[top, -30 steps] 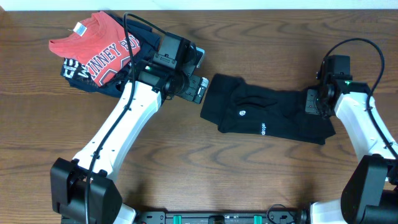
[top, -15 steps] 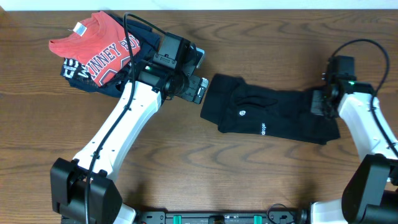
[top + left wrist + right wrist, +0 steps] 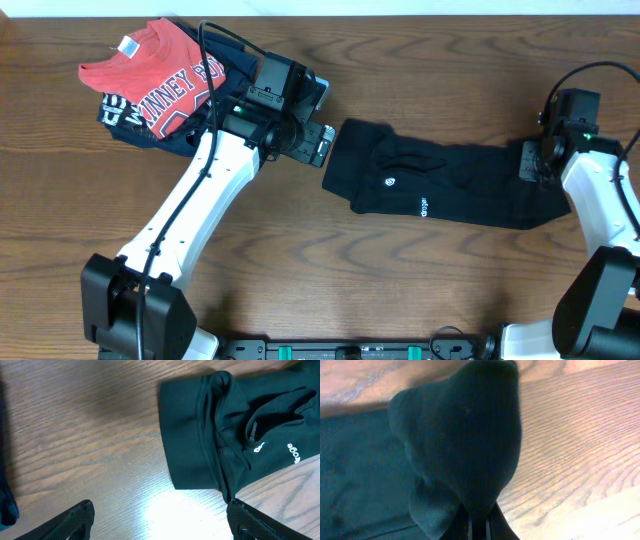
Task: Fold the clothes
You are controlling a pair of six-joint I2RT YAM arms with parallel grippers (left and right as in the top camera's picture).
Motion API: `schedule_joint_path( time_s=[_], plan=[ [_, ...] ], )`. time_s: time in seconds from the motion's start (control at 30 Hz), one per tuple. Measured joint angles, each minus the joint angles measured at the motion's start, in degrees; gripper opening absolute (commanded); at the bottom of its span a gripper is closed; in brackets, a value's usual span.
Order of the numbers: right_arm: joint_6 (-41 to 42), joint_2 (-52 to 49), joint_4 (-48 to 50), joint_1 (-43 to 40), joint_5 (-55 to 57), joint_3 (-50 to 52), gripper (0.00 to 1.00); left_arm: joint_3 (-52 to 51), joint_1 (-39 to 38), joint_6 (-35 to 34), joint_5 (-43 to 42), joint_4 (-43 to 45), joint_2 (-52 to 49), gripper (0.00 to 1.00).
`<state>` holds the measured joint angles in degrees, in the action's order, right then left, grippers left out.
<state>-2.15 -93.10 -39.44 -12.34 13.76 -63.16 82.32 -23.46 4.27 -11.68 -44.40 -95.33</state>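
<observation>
My right gripper holds the folded T-shirt's end. I will move it over toward the T-shirt's white logo [image 3: 424,206] before I open it.
The black T-shirt [image 3: 440,187] lies as a long folded strip across the middle right of the table, its small white logo facing up. My right gripper [image 3: 533,164] is shut on the shirt's right end; in the right wrist view a bunched fold of black fabric [image 3: 470,445] runs down between the closed fingers [image 3: 462,527]. My left gripper [image 3: 318,143] is open and empty just left of the shirt's left end. In the left wrist view its two fingertips [image 3: 75,517] stand wide apart over bare wood, with the shirt's folded edge [image 3: 200,435] ahead of them.
A red T-shirt with white lettering [image 3: 160,75] lies on a navy garment [image 3: 125,112] at the table's back left, beside my left arm. The table's far edge [image 3: 400,14] runs along the top.
My right gripper has moved right with the shirt's end in it, stretching the shirt longer. The left arm has not moved.
</observation>
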Motion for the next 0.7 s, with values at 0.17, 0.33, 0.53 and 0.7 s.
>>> schedule_joint_path(
  time_s=[0.17,0.33,0.53,0.7],
  plan=[
    [-0.2,0.0,-2.0,3.6,-0.6,0.0,0.01,0.0,0.0,0.0,0.0,0.0,0.0,0.86],
    [0.3,0.0,-3.4,8.4,-1.2,0.0,0.25,0.0,0.0,0.0,0.0,-0.1,0.0,0.86],
    [1.6,0.0,-4.7,15.0,-3.8,0.0,0.64,0.0,0.0,0.0,0.0,-0.2,0.0,0.86],
    [1.9,0.0,-5.2,17.9,-6.7,0.0,0.60,0.0,0.0,0.0,0.0,-0.2,0.0,0.86]
  ],
)
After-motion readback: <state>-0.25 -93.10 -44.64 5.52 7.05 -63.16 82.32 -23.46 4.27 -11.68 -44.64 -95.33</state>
